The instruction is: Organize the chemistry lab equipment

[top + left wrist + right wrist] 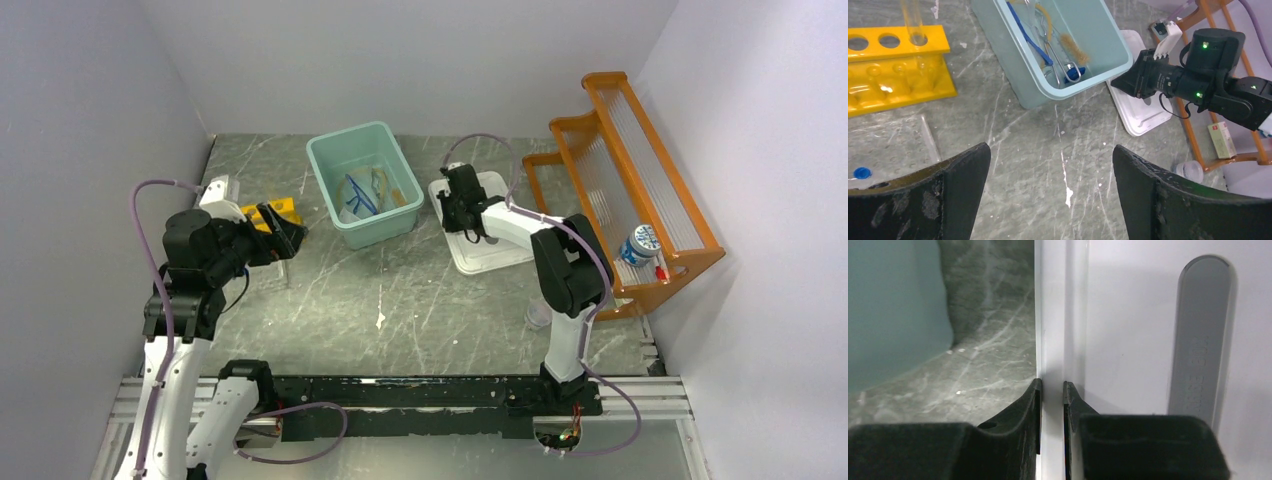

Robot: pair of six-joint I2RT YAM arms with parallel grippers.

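Observation:
Next I should raise my right gripper and carry the white lid (497, 245) onto the teal bin's open top, since the bin stands to the gripper's left in the top view.
My right gripper (462, 212) is shut on the left rim of a white lid (497, 245), its fingers pinching the rim (1052, 340) in the right wrist view (1052, 390). My left gripper (1050, 150) is open and empty above bare table, next to the yellow tube rack (277, 212). The rack (893, 65) holds one clear test tube (913, 22). A clear plate (928, 142) and a blue cap (862, 173) lie in front of it. The teal bin (332, 157) holds blue tubing (1030, 40), silver forceps (1053, 55) and a small brush (1073, 45).
The large orange wooden shelf (640, 170) stands at the right, with a blue-labelled bottle (638, 245) and a small box (1220, 140) on it. A clear cup (538, 315) stands on the table by the shelf's near end. A long grey strip (1198, 340) is set in the lid.

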